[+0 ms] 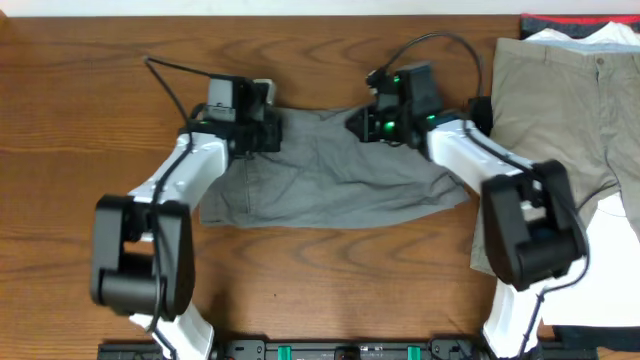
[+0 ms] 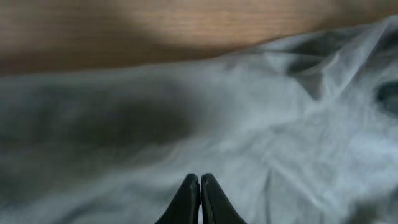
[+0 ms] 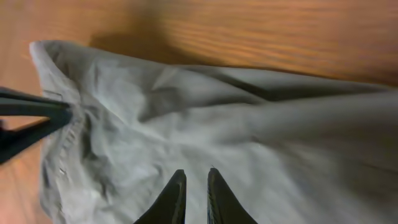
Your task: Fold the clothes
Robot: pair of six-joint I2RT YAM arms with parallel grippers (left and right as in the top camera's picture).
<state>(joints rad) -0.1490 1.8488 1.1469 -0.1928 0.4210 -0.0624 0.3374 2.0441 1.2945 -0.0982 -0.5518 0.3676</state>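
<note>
The left gripper draws the shorts' far corner left in the overhead view, away from my right gripper, next and releases it, since the waistband lies wrinkled.
The grey shorts (image 1: 330,175) lie wrinkled and spread out across the middle of the wooden table (image 1: 80,80). My left gripper (image 1: 266,134) is at their far left corner. In the left wrist view it (image 2: 200,180) is shut, tips together just over the blurred grey cloth (image 2: 280,124), with no fabric seen between them. My right gripper (image 1: 362,125) is at the far right corner. In the right wrist view it (image 3: 196,174) stands a narrow gap apart over the shorts (image 3: 186,112). The left arm's fingers (image 3: 37,109) show at the waistband corner.
Khaki-beige trousers (image 1: 560,100) lie flat at the right, under my right arm. White garments (image 1: 610,270) lie by the trousers, and a red-black one (image 1: 560,22) peeks out at the far right edge. A black cable (image 1: 170,75) runs over the table at the left.
</note>
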